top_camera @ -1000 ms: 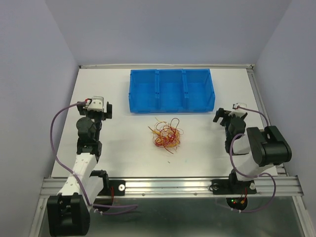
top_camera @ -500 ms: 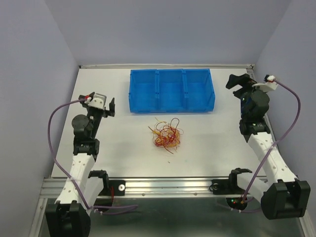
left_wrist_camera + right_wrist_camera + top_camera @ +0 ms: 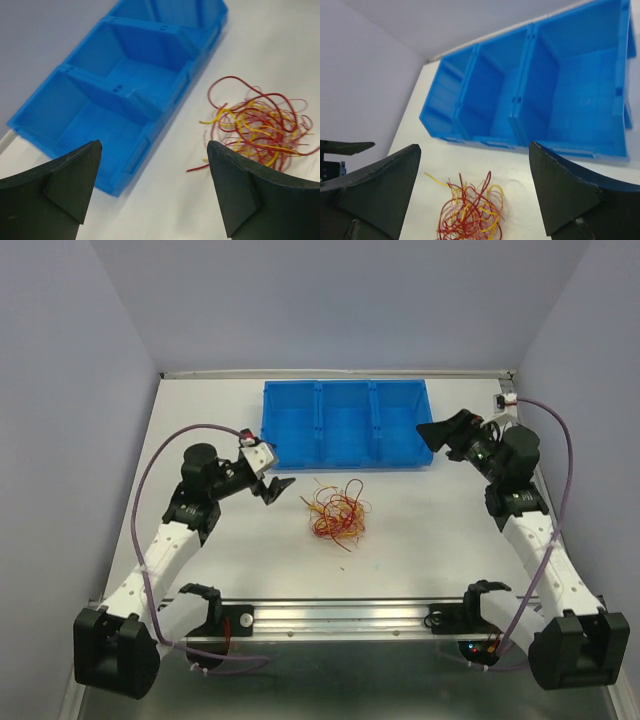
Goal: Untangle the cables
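Note:
The robot will next move its left gripper down toward the heap, onto the yellow wire's loose end [image 3: 202, 122], since that end is below the gripper and to its right in the top view.
The cables [image 3: 337, 513] lie as one tangled heap of thin curly red, yellow and pale wires on the white table, just in front of the blue bin. The heap shows in the left wrist view [image 3: 260, 127] at the right and in the right wrist view [image 3: 470, 212] at the bottom. My left gripper [image 3: 272, 486] is open and empty, a little to the left of the heap. My right gripper [image 3: 440, 433] is open and empty, above the bin's right front corner, to the right of and beyond the heap.
A blue three-compartment bin [image 3: 347, 423] stands at the back middle of the table; it shows empty in both wrist views [image 3: 120, 85] [image 3: 545, 95]. A metal rail [image 3: 340, 615] runs along the near edge. Grey walls close in the left and right sides.
Both arms have swung inward toward the heap: the left gripper moved right to beside the cables, the right gripper moved left and higher over the bin's right corner. The cables have not moved.

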Robot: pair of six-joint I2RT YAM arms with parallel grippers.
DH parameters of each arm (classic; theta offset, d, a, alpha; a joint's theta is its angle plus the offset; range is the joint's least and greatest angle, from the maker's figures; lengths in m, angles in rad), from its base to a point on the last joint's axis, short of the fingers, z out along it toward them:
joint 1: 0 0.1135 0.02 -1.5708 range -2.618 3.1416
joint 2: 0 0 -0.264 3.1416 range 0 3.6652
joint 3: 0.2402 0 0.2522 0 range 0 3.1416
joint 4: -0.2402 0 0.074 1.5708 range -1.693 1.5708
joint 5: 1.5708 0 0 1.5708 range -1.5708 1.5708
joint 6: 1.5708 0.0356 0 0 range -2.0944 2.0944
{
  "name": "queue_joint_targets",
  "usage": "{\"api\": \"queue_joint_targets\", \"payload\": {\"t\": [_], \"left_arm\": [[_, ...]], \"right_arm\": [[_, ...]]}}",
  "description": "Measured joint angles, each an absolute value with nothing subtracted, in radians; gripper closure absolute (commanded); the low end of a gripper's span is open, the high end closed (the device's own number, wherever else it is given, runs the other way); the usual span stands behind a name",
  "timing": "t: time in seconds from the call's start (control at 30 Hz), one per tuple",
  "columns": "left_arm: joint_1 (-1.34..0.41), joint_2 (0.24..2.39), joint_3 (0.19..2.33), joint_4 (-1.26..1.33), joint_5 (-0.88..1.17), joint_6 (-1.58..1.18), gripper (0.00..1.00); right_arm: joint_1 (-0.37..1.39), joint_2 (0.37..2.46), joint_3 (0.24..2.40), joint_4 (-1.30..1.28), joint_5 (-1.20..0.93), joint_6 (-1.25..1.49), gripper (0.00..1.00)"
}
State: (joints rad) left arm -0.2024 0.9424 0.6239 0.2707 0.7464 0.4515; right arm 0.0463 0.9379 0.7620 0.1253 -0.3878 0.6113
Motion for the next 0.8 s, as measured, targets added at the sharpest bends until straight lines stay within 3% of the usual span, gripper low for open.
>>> {"api": "queue_joint_targets", "payload": {"t": [0.23,0.33,0.8], "left_arm": [[-0.389,1.116,0.677,0.174,0.783,0.587,0.11],[-0.43,1.209,0.677,0.173,0.751,0.604,0.17],[-0.432,1.404,0.801,0.183,0.741,0.536,0.34]], "right_arm": [[0.063,0.979,0.658,0.094,-0.485,0.582,0.11],[0.114,0.973,0.652,0.096,-0.485,0.566,0.18],[0.212,0.99,0.652,0.096,-0.444,0.524,0.19]]}}
